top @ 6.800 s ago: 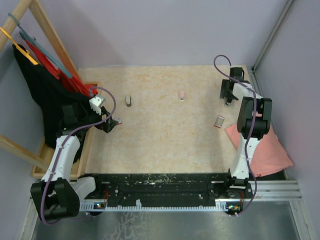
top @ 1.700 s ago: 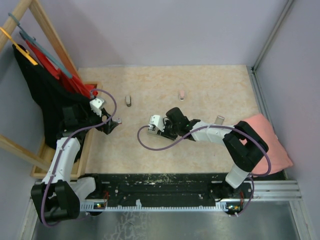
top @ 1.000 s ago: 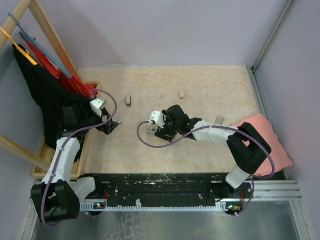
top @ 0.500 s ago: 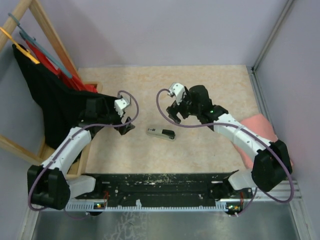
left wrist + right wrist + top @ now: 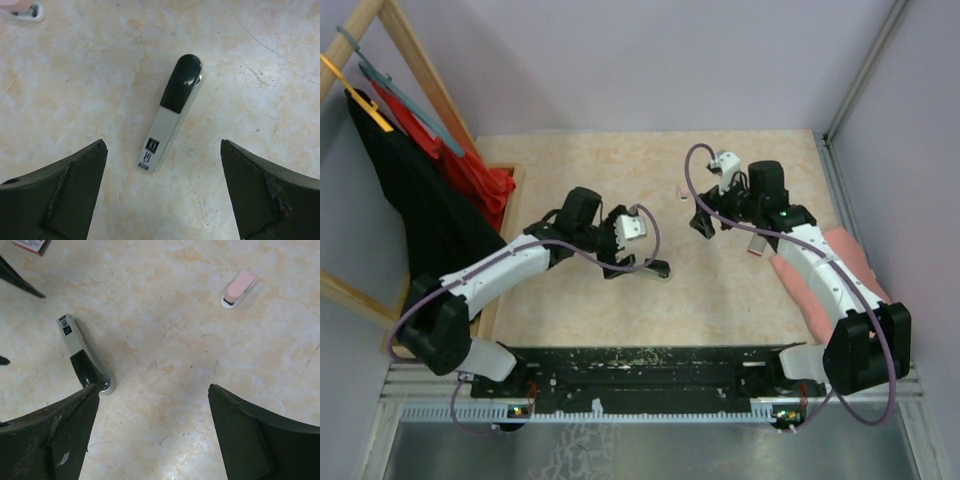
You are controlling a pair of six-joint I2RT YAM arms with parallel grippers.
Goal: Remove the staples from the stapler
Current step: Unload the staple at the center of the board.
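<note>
I need to move my left gripper down and right in the top view to close on the stapler's black end.
The stapler (image 5: 172, 117), pale grey with a black end, lies flat on the beige table. My left gripper (image 5: 163, 145) hovers right above it, open wide, with a finger on either side and touching nothing. From the top camera that gripper (image 5: 625, 258) hides most of the stapler (image 5: 658, 268). My right gripper (image 5: 705, 218) hangs open further back and to the right, holding nothing. In its wrist view the stapler (image 5: 82, 357) lies beside the left finger (image 5: 60, 435) of the right gripper (image 5: 153, 390). What looks like the small red-and-white box of staples is at the top left of that view.
A pink mini stapler (image 5: 239, 288) lies at the back of the table (image 5: 620, 170). A small red-and-white box (image 5: 757, 243) sits near a pink cloth (image 5: 845, 290) on the right. A pale mini stapler (image 5: 22, 12) lies nearby. A wooden frame with black and red cloths (image 5: 410, 170) stands left.
My right gripper opened, left the stapler lying on the table and drew back to the right. My left arm swung in from the left edge to hover over the stapler.
</note>
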